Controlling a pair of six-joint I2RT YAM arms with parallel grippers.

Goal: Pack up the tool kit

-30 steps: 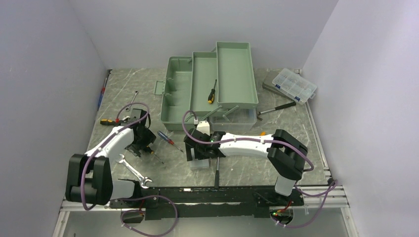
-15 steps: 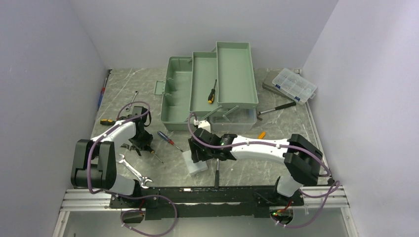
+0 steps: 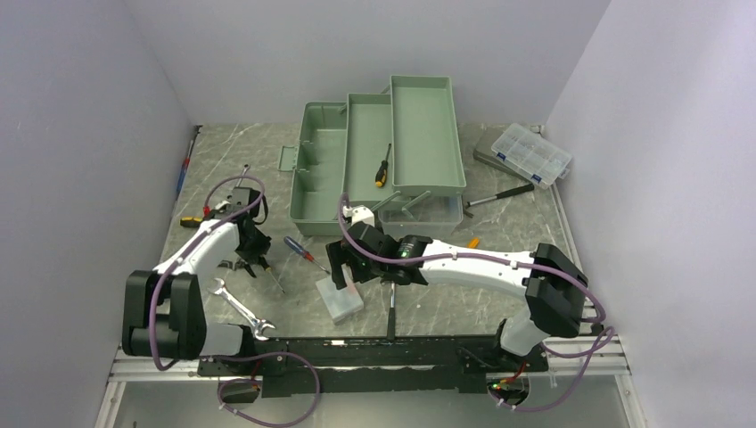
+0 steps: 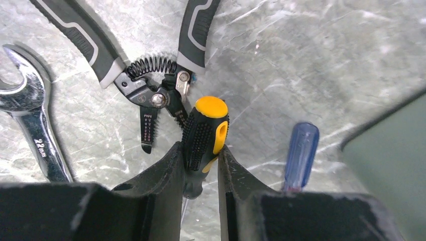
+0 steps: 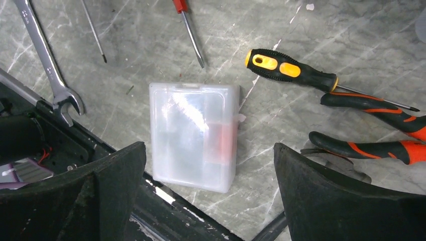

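Observation:
Next, my left gripper rises, moves outward and to the right in the top view and releases, since the toolbox's middle tray outward of it has room beside the tray's screwdriver.
The open green toolbox [image 3: 383, 160] stands at the back middle, with a black-yellow screwdriver [image 3: 382, 166] in its tray. My left gripper [image 3: 250, 257] [image 4: 200, 148] is shut on the handle of a black-yellow screwdriver [image 4: 205, 131], low over the table beside the spring pliers [image 4: 150, 90]. My right gripper [image 3: 350, 267] [image 5: 208, 150] is open and empty above a translucent plastic box [image 5: 193, 135] [image 3: 340, 299], which lies flat on the table near the front rail.
A wrench [image 4: 30, 120] [image 3: 241, 308] and a blue-handled screwdriver [image 4: 300, 155] [image 3: 303, 252] lie by the left gripper. Another black-yellow screwdriver [image 5: 289, 70] and orange-black pliers [image 5: 377, 125] lie right of the box. A clear organizer [image 3: 532, 153] sits back right.
My right gripper has let go of the translucent box and pulled back; the box now lies uncovered, a little further left. The left gripper has shifted slightly back and left.

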